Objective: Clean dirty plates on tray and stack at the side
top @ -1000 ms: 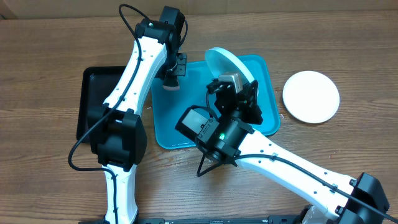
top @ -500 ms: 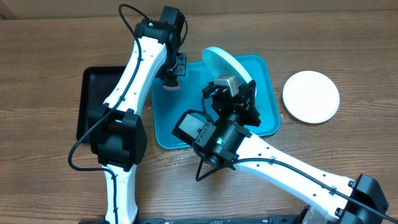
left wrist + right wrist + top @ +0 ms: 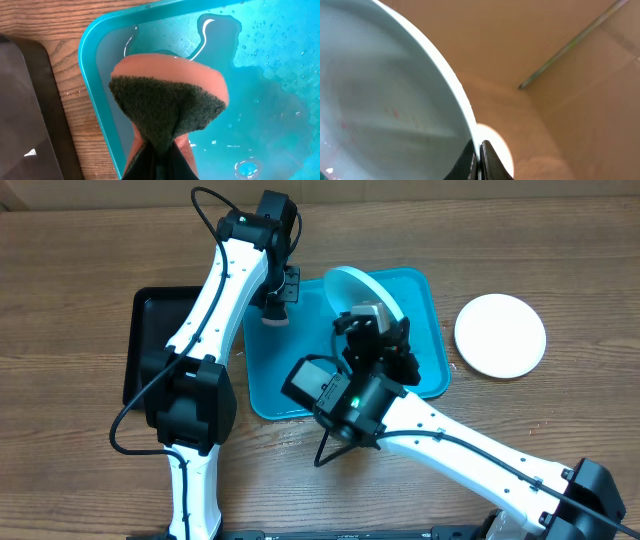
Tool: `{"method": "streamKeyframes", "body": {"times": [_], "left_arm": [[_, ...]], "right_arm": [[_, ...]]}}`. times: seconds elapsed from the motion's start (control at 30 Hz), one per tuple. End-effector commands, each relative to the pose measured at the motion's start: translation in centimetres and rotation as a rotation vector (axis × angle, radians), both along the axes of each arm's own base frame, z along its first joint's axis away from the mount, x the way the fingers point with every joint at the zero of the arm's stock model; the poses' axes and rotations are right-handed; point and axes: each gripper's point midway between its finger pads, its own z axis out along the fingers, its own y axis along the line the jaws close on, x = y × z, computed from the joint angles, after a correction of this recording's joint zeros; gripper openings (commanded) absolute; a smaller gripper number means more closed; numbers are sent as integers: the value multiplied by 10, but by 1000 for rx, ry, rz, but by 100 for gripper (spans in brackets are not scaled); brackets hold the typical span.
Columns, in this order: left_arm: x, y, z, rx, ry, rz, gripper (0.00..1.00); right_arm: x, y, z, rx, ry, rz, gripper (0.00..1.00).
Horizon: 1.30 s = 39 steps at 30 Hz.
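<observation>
The right gripper carries its tilted plate over beside the teal tray [image 3: 432, 340] next, where a white plate already lies. It then turns its plate flat and lowers it on top.
My right gripper [image 3: 372, 320] is shut on the rim of a white plate [image 3: 362, 288] and holds it tilted on edge over the wet teal tray [image 3: 432, 340]. In the right wrist view the plate [image 3: 380, 100] fills the left side, with faint reddish smears on it, and the fingers [image 3: 479, 155] pinch its rim. My left gripper [image 3: 275, 305] is shut on an orange sponge with a green scrub face [image 3: 167, 107], held over the tray's far-left corner [image 3: 95, 75], left of the plate and apart from it. A clean white plate [image 3: 500, 335] lies on the table right of the tray.
A black tray [image 3: 150, 345] lies left of the teal tray; its edge shows in the left wrist view [image 3: 25, 115]. Water pools and droplets [image 3: 260, 80] lie on the teal tray. The table is brown wood [image 3: 90, 250].
My right gripper and the tilted plate shifted slightly, the plate tipping a little more toward the tray's middle. The left arm and sponge have not moved.
</observation>
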Motion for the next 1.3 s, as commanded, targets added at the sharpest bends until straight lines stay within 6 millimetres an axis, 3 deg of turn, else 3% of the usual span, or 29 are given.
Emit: {"method": "streamKeyframes", "body": {"times": [0.0,0.27,0.47,0.53,0.7,0.93,1.07,1.27], "left_arm": [[4,0,4,-16,-13,24,6],[3,0,4,-16,-12,25,6],[3,0,4,-15,-9,25,5],[2,0,4,-15,-9,25,5],[3,0,4,-15,-9,25,5],[3,0,4,-15,-10,25,5],[3,0,4,-15,-9,25,5],[3,0,4,-16,-12,25,4]], "right_arm": [[-1,-8,-22,212,99,-46,4],[11,-30,-93,589,533,-132,4],[33,-49,-108,902,736,-38,4],[38,-67,-108,989,750,-47,4],[43,-150,-111,1120,667,-249,4],[25,-250,-140,1216,531,-504,4],[9,-280,-167,1251,482,-598,4],[5,-288,-198,1283,421,-616,4]]}}
